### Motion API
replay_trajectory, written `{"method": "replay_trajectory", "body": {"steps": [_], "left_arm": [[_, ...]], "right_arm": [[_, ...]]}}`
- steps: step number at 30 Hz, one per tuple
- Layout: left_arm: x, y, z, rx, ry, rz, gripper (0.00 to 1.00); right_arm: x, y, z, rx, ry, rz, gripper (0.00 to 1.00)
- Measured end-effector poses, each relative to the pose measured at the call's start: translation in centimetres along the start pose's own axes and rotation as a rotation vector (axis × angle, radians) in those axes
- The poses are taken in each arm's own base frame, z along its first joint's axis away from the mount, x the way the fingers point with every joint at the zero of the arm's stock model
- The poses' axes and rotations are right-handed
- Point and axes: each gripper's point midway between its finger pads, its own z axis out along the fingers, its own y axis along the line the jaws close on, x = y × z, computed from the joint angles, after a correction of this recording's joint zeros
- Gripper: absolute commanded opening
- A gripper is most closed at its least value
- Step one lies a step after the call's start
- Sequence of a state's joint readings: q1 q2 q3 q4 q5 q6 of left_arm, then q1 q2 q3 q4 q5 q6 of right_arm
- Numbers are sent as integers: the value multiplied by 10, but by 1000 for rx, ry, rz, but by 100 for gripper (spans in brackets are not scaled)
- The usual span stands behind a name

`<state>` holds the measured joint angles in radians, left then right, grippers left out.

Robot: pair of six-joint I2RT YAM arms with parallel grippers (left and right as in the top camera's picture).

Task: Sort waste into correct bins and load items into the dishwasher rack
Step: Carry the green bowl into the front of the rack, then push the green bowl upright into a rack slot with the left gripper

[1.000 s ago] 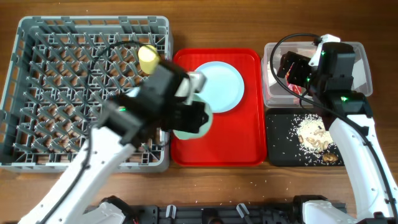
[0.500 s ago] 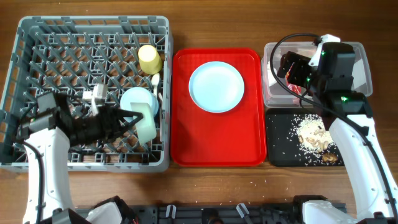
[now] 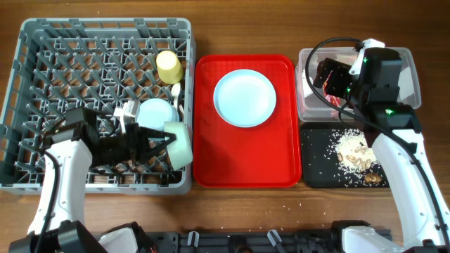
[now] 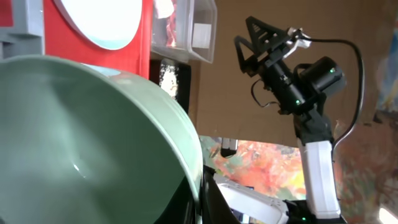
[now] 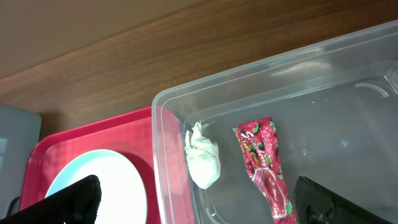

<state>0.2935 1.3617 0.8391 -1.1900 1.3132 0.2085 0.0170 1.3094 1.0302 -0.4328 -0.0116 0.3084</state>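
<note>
My left gripper should next pull the overhanging mint green bowl inside the rack's side, lower it and let go of the bowl's rim, because the rack's front corner by the tray (image 3: 162, 169) is below.
My left gripper (image 3: 156, 140) is shut on the rim of the mint green bowl (image 3: 180, 144) and holds it tilted over the front right corner of the grey dishwasher rack (image 3: 42, 35). The bowl fills the lower left of the left wrist view (image 4: 93, 143), with the jaw (image 4: 198, 202) on its rim. The light blue bowl (image 3: 156, 112), yellow cup (image 3: 169, 67) and a white utensil (image 3: 176, 93) sit in the rack. The light blue plate (image 3: 244, 98) lies on the red tray. My right gripper (image 5: 211, 202) is open above the clear tub (image 5: 171, 155), which holds the white tissue (image 5: 203, 163) and red wrapper (image 5: 264, 168).
The red serving tray (image 3: 211, 165) lies between the rack and the bins. The black tray (image 3: 316, 172) in front of the clear tub (image 3: 411, 70) holds rice (image 3: 346, 144) and brown scraps (image 3: 373, 177). Loose rice grains lie on the table at the front.
My left arm has carried the mint green bowl from the red tray's left edge into the rack's front right corner. The right arm has not moved.
</note>
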Motion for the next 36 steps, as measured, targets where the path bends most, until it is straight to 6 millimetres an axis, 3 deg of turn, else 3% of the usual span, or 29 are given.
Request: {"method": "replay_trajectory", "body": {"steps": [11,12,13,15,18,20,21,24,26,27,29,31,32,33,34,36], "left_arm": [[-7,8,-5,-101,-14,55,4],[-10,23,-8,-187,-19,76,4],[-10,37,-9,-241,-16,45,8],[-14,45,-13,-279,-32,25,17],[-18,70,-28,-417,-61,-18,38],[-14,88,-37,-504,-70,-88,69],[-14,91,-39,-522,-75,-112,100],[-14,80,-45,-547,-78,-185,100],[-26,60,-52,-554,-104,-168,100],[-38,40,-59,-557,-140,-120,100],[-39,19,-65,-562,-192,-67,100],[-30,1,-65,-575,-223,3,100],[-18,-14,-58,-582,-219,90,77],[-11,-25,-52,-576,-212,153,12],[-7,-32,-46,-569,-199,195,4],[6,-39,-28,-553,-126,259,4]], "right_arm": [[0,0,0,0,0,0,100],[0,0,0,0,0,0,100],[0,0,0,0,0,0,100],[0,0,0,0,0,0,100],[0,0,0,0,0,0,100],[0,0,0,0,0,0,100],[0,0,0,0,0,0,100],[0,0,0,0,0,0,100],[0,0,0,0,0,0,100],[0,0,0,0,0,0,100],[0,0,0,0,0,0,100],[0,0,0,0,0,0,100],[0,0,0,0,0,0,100],[0,0,0,0,0,0,100],[0,0,0,0,0,0,100],[0,0,0,0,0,0,100]]}}
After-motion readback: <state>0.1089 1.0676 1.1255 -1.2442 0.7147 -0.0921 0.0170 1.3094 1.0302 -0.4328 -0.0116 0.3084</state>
